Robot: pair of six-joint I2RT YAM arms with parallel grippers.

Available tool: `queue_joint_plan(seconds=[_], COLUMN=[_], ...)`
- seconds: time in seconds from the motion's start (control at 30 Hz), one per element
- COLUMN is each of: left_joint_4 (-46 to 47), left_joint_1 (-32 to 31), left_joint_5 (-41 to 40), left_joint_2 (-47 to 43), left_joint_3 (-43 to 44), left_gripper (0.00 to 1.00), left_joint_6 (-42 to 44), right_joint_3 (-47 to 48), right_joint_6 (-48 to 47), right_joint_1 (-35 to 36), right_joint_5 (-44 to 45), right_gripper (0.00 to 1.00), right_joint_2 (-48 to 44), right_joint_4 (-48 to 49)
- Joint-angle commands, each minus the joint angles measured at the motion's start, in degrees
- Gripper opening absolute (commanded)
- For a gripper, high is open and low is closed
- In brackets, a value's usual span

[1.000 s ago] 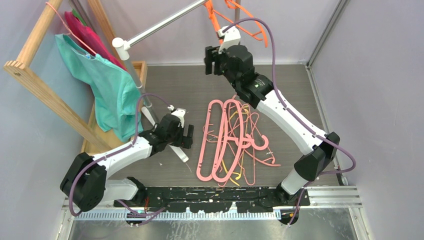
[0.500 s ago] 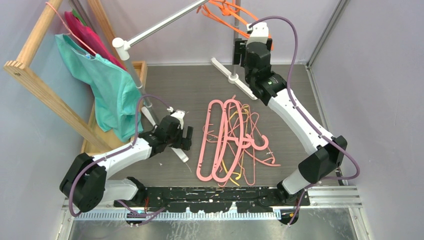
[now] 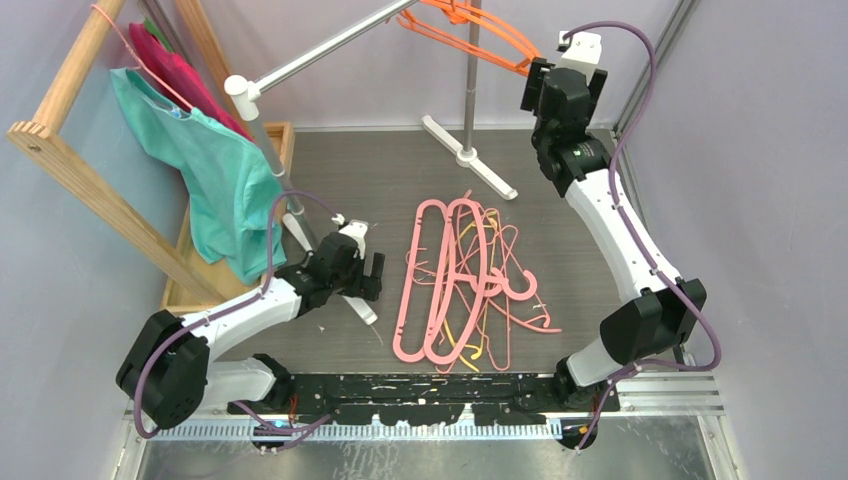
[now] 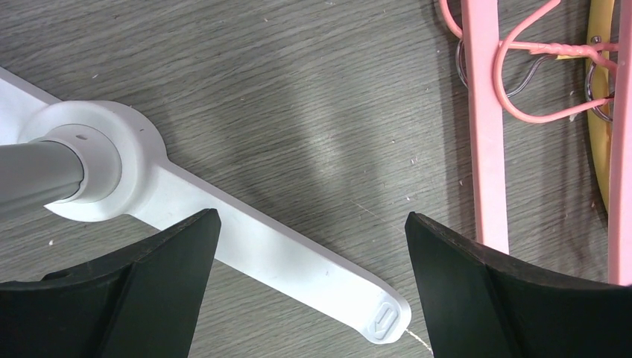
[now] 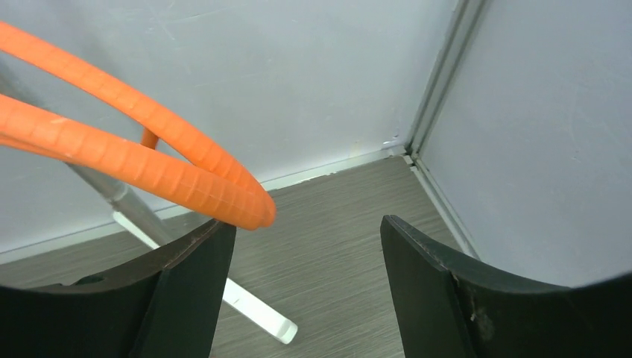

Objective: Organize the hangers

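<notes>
The thick pink hanger's hook-side bar (image 3: 481, 300) lies on top of the pile. I should move my right gripper back, down and to the left in the top view, onto the bar.
A pile of hangers (image 3: 460, 285) lies on the floor mid-scene: thick pink ones over thin pink, orange and yellow ones. Thick orange hangers (image 3: 478, 25) hang on the silver rail (image 3: 320, 45) at the top. My right gripper (image 3: 566, 80) is open and empty, raised at the back right beside the orange hangers' end. In the right wrist view that end (image 5: 156, 175) sits just above my left fingertip (image 5: 201, 261). My left gripper (image 3: 376, 275) is open and empty, low over the rack's white foot (image 4: 268, 261). A thick pink hanger (image 4: 488, 149) lies just right of it.
A wooden rack holds a thin pink hanger with teal and magenta garments (image 3: 215, 170) at the left. The rail's upright pole (image 3: 470, 80) stands on a white foot (image 3: 470, 155) at the back. The nearer pole base (image 4: 89, 160) is by my left gripper. The right wall (image 3: 740, 150) is close to my right arm.
My right gripper has swung from the back middle to the back right corner. The orange hangers have turned on the rail to point right. The left arm has barely moved.
</notes>
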Motion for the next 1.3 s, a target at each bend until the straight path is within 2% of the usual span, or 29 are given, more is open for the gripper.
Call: queue_joint_plan(seconds=[0.0, 0.2, 0.47, 0.6, 0.7, 0.83, 1.0, 1.07, 1.27], left_joint_4=[1.51, 1.66, 2.21, 2.41, 2.24, 2.08, 1.28, 1.20, 0.93], left_joint_1=[0.00, 0.00, 0.00, 0.04, 0.05, 0.01, 0.05, 0.04, 0.08], left_joint_5=[-1.23, -0.90, -0.19, -0.18, -0.25, -0.14, -0.09, 0.13, 0.63], left_joint_2=[-1.63, -1.15, 1.40, 2.49, 2.60, 2.56, 4.82, 4.82, 5.04], left_joint_3=[-0.07, 0.19, 0.95, 1.37, 1.83, 2.41, 3.32, 3.42, 3.64], left_gripper=[0.98, 0.98, 0.98, 0.98, 0.98, 0.99, 0.99, 0.99, 0.99], left_joint_6=[-0.33, -0.12, 0.50, 0.66, 0.90, 1.03, 1.38, 1.47, 1.32], right_joint_3=[2.08, -2.13, -4.57, -5.95, -5.96, -9.14, -23.64, -29.99, -45.24], right_joint_6=[1.86, 3.37, 3.55, 4.84, 5.15, 4.38, 7.17, 11.49, 25.44], right_joint_1=[0.11, 0.12, 0.20, 0.26, 0.80, 7.14, 20.64, 24.22, 28.36], right_joint_5=[-5.50, -21.56, -50.32, -60.35, -64.38, -59.09, -41.53, -38.41, -30.23], right_gripper=[0.77, 0.77, 0.76, 0.76, 0.77, 0.76, 0.71, 0.70, 0.65], right_joint_2=[-1.64, -7.71, -14.33, -17.09, -18.25, -18.49, -18.54, -18.47, -22.11], right_joint_4=[1.94, 0.25, -5.42, -5.01, -6.50, -10.28, -10.47, -9.65, -10.80])
